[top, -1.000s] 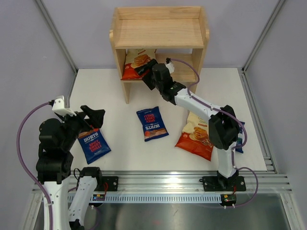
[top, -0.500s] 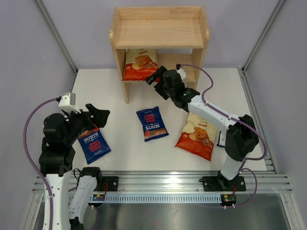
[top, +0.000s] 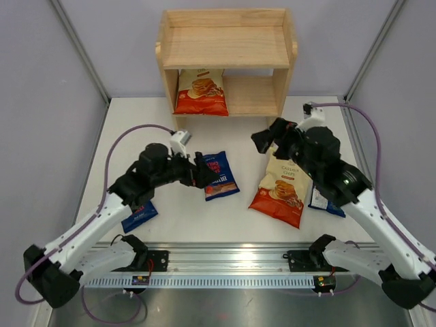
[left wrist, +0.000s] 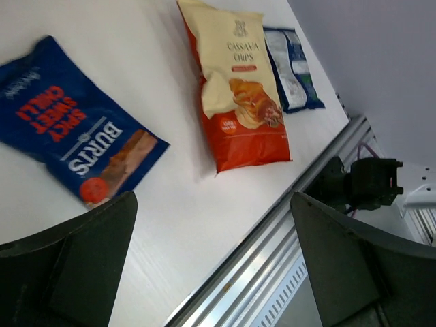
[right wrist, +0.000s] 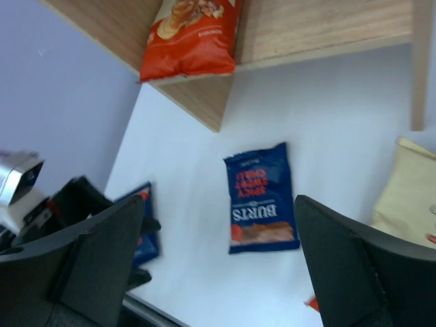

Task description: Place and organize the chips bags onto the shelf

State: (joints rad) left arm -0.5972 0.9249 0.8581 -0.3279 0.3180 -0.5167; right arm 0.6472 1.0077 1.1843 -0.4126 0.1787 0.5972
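Observation:
My left gripper crosses to its right in the top view and moves down to the Cassava bag's nearer edge (top: 263, 184) (left wrist: 207, 105) next. Bare tabletop alongside leaves room for the fingers.
One cream-and-red chips bag (top: 201, 92) stands on the lower tier of the wooden shelf (top: 225, 48), at its left (right wrist: 191, 34). A second Cassava bag (top: 281, 191) lies on the table, with a blue Burts bag (top: 218, 176) to its left. My left gripper (top: 203, 174) hangs open at that Burts bag's left edge, with nothing between its fingers (left wrist: 214, 272). My right gripper (top: 262, 142) is open and empty above the table in front of the shelf (right wrist: 218, 266). Another Burts bag (top: 139, 214) lies partly under my left arm. A third blue bag (top: 325, 202) lies partly under my right arm.
A metal rail (top: 231, 259) runs along the table's near edge, and grey walls close in both sides. The shelf's top tier (top: 225, 44) holds nothing. The lower tier's right half (top: 255, 95) is bare wood.
My right gripper has backed out of the shelf to the right, leaving the Cassava bag on the lower tier. My left arm has swung from the left Burts bag to the centre one.

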